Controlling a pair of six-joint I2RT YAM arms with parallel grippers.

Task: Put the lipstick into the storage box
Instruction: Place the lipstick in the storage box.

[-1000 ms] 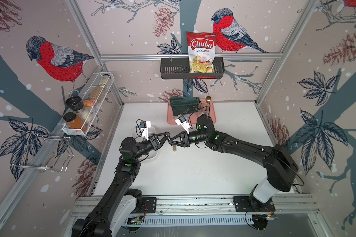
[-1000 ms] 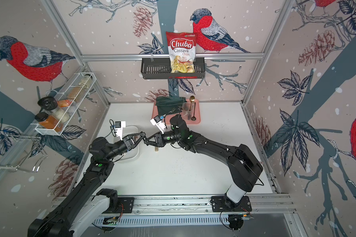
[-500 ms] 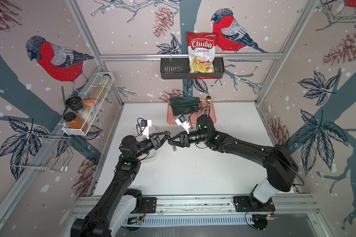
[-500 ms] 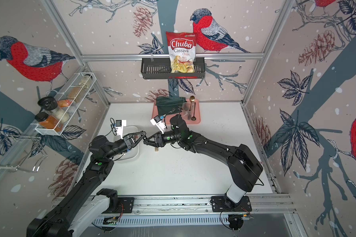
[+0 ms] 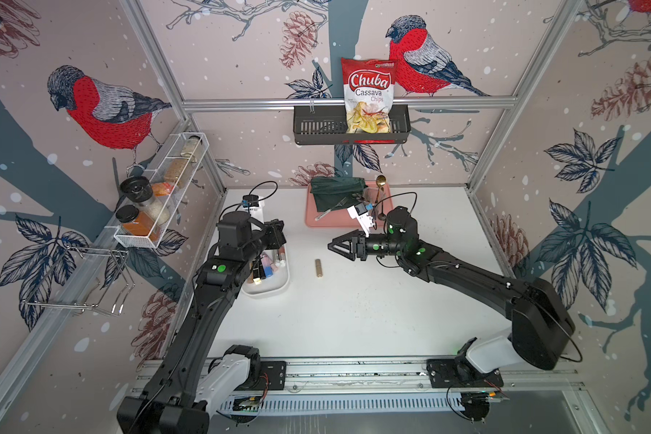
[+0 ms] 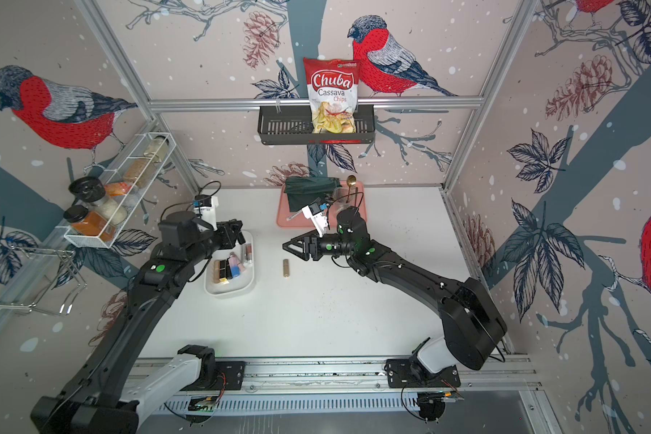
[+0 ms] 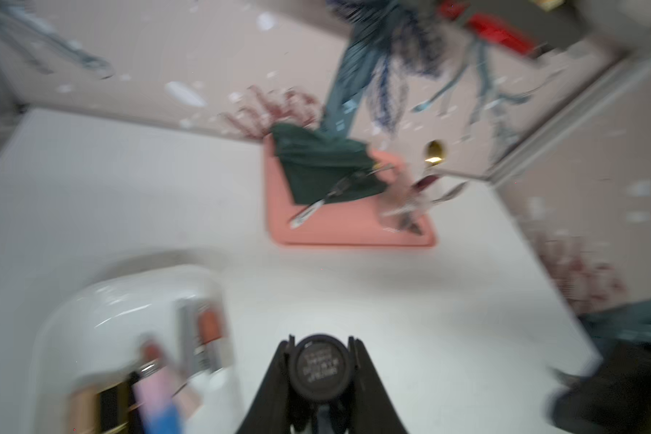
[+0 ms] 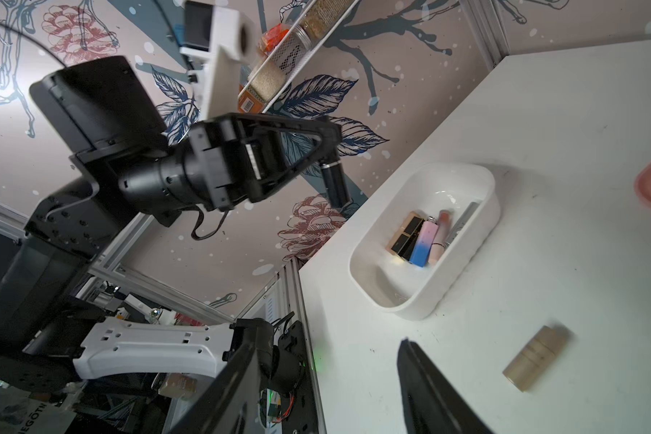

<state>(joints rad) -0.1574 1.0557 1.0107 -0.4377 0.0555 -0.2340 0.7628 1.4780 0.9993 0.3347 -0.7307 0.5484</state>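
Observation:
I will next tilt my left gripper downward, lower it to the bare far bottom of the storage box (image 7: pixel 126 318), which is below it, and release the black lipstick (image 7: pixel 320 366) there.
A black lipstick (image 7: pixel 320 366) sits end-on between the jaws of my left gripper (image 7: pixel 320 342), which is shut on it. From the right wrist view the black lipstick (image 8: pixel 335 184) sticks out of the left gripper (image 8: pixel 327 158), raised near the white storage box (image 8: pixel 421 312). In both top views the left gripper (image 5: pixel 279 235) (image 6: pixel 237 233) hovers over the far end of the storage box (image 5: pixel 267 291) (image 6: pixel 230 291). A gold lipstick (image 5: pixel 318 268) (image 6: pixel 286 267) (image 8: pixel 536 357) lies on the table right of the box. My right gripper (image 5: pixel 331 246) (image 6: pixel 286 246) (image 8: pixel 329 345) is open and empty, just beyond the gold one.
Several lipsticks (image 6: pixel 230 266) lie inside the box. A pink tray (image 5: pixel 339 221) with green cloth, fork and gold spoon sits at the back. A black wall basket (image 5: pixel 316 127) holds a chips bag. A wire spice rack (image 5: pixel 158 188) hangs on the left wall.
The two grippers met mid-table over the black lipstick. The left shut on it, the right opened and let go, and the left arm swung back toward the box.

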